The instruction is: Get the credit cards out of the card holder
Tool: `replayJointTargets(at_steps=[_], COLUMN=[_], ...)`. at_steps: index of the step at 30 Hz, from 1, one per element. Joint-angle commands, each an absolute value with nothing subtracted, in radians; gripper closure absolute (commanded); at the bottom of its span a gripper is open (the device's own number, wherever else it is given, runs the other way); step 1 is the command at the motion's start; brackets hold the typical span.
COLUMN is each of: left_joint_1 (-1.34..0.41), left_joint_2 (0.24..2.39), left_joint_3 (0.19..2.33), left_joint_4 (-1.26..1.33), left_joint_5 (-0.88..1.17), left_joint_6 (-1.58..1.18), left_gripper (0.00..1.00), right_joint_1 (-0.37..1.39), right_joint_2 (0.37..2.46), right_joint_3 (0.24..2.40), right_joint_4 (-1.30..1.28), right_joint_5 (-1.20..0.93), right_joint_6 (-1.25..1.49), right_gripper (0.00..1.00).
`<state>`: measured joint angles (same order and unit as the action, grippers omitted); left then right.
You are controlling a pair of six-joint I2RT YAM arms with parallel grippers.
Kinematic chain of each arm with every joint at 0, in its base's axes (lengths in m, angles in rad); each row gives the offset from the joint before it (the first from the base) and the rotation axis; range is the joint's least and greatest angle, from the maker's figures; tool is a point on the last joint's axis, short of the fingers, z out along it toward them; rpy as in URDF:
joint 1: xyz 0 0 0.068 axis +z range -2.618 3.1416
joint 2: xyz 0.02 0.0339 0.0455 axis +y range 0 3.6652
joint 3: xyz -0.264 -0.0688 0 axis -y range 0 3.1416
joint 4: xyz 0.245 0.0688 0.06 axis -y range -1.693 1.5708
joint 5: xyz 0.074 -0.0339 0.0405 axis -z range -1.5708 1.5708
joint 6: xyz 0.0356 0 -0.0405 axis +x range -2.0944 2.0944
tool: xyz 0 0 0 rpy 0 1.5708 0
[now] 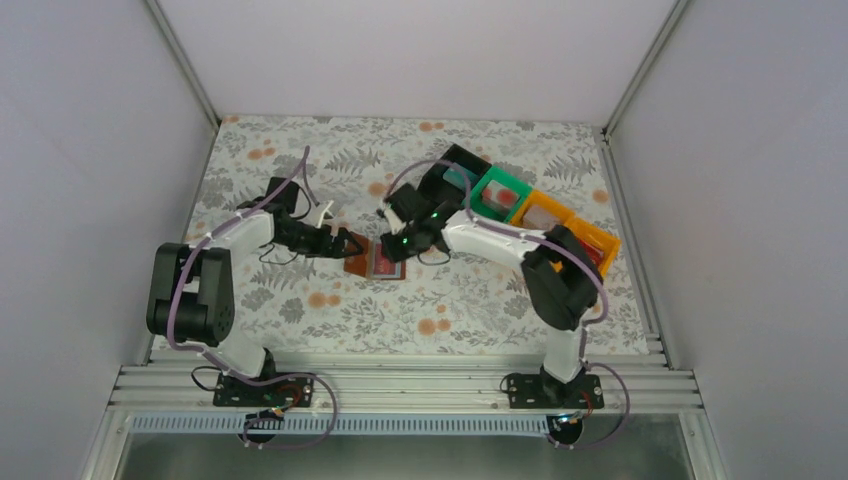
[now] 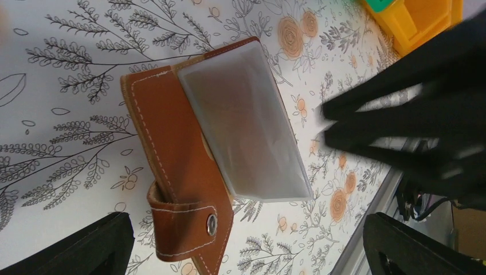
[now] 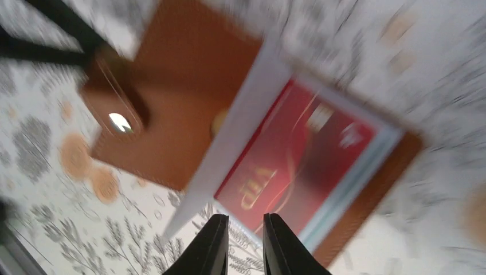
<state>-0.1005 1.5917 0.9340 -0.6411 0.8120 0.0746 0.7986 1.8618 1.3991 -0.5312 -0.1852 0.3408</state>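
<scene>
My left gripper comes down over the strap side of the brown cover [image 2: 172,154] next, then closes on that side.
The brown card holder [image 1: 357,263] lies open on the flowered table between both arms. A red credit card [image 3: 298,166] marked VIP sits inside its pale plastic sleeve [image 2: 246,126]. The brown cover [image 2: 172,154] with its snap strap points toward my left gripper [image 2: 246,252], which stands wide open just off the holder's strap end and holds nothing. My right gripper [image 3: 246,243] hovers at the card's near edge. Its jaws stand a narrow gap apart with nothing between them. The right wrist view is blurred by motion.
A row of bins stands at the back right: black [image 1: 455,170], green [image 1: 500,192] and orange [image 1: 560,225]. The right arm [image 2: 412,126] crosses the left wrist view as a dark blur. White walls enclose the table on three sides.
</scene>
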Motion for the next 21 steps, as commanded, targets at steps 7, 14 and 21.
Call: replayJointTargets(at_steps=[7,14,21], left_joint_1=[-0.125,-0.126,-0.126], left_joint_2=[1.627,1.684,1.762], left_joint_3=[0.9,0.887,0.889], left_joint_4=[-0.536,-0.508,-0.502], left_joint_5=[0.839,0.849,0.864], left_joint_6=[0.052,0.034,0.023], left_gripper=[0.0,0.02,0.44], right_joint_1=[0.884,0.881,0.877], right_joint_2=[1.991,2.056,2.037], right_joint_3=[1.352,1.397,1.386], right_joint_4=[-0.278,-0.25,-0.257], right_joint_5=[-0.419,-0.366,-0.335], right_joint_6=[0.537,0.593,0.63], right_gripper=[0.84,0.85,0.84])
